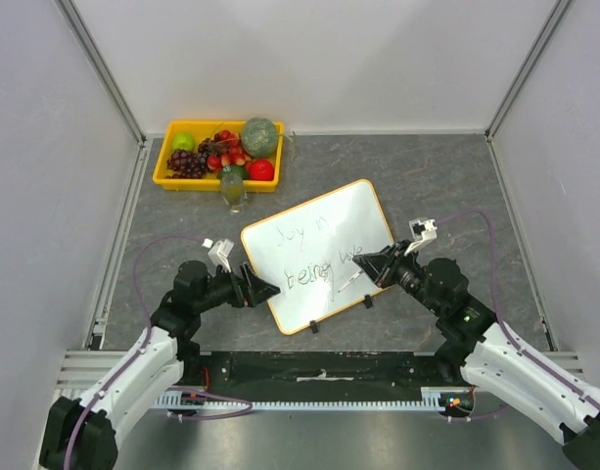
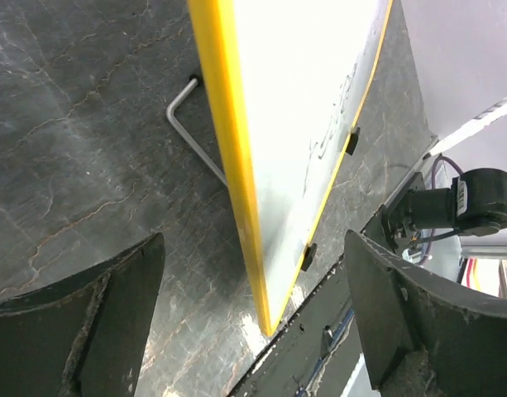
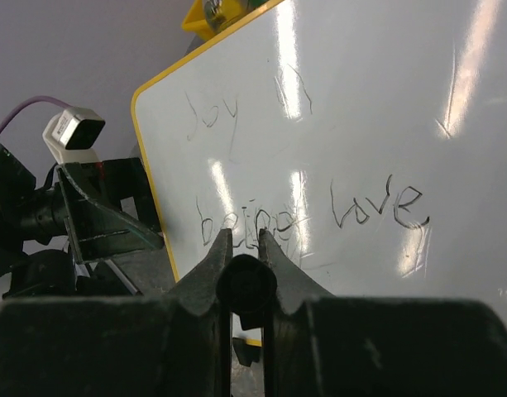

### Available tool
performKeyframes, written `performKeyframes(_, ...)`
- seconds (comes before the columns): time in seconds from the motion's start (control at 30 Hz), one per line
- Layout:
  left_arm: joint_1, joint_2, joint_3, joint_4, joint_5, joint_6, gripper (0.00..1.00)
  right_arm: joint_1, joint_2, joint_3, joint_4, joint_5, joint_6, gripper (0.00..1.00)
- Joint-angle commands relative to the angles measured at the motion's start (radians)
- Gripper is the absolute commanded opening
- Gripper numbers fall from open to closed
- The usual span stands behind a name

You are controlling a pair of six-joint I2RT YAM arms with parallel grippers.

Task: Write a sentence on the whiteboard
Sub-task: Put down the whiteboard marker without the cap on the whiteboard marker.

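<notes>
The bare grey table lies below the board's near edge, toward my base, so my right gripper next needs to move back past that edge and down to release the marker (image 3: 246,285).
The whiteboard (image 1: 319,235) with its orange-yellow frame stands tilted on the grey table, propped on a wire stand (image 2: 191,124). The sentence (image 1: 309,257) is in thin dark marker, two lines reading roughly "Joy in / being love" (image 3: 319,207). My left gripper (image 1: 265,287) is open at the board's near-left edge. In the left wrist view the yellow frame (image 2: 236,165) runs between the wide-apart jaws (image 2: 253,248) and touches neither. My right gripper (image 1: 370,266) is shut on a marker (image 3: 246,285), which points at the lower line of writing (image 1: 346,281).
A yellow tray (image 1: 167,166) full of fruit sits at the back left, with a small glass (image 1: 235,196) just in front of it. Two black clips (image 2: 351,141) sit on the board's near edge. White walls enclose the table on three sides.
</notes>
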Motion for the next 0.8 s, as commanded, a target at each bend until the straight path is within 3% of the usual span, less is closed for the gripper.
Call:
performKeyframes(0.0,-0.001,-0.137,0.072,-0.208,-0.121,0.018,0.93,-0.003,-0.101,-0.037,-0.174,0.011,0.055,0.0)
performKeyframes(0.27,-0.007,-0.258,0.216,-0.329,-0.201,-0.016,0.95,-0.003,-0.257,-0.115,-0.46,0.011,0.115,0.0)
performKeyframes(0.53,-0.007,-0.169,0.426,-0.365,-0.185,0.04,0.97,-0.003,-0.316,-0.146,-0.607,0.037,0.164,0.04)
performKeyframes(0.63,-0.005,-0.125,0.468,-0.352,-0.17,0.063,0.98,-0.003,-0.322,-0.128,-0.643,0.072,0.17,0.14)
performKeyframes(0.77,-0.005,-0.074,0.503,-0.337,-0.15,0.084,0.99,-0.003,-0.311,-0.071,-0.672,0.123,0.15,0.41)
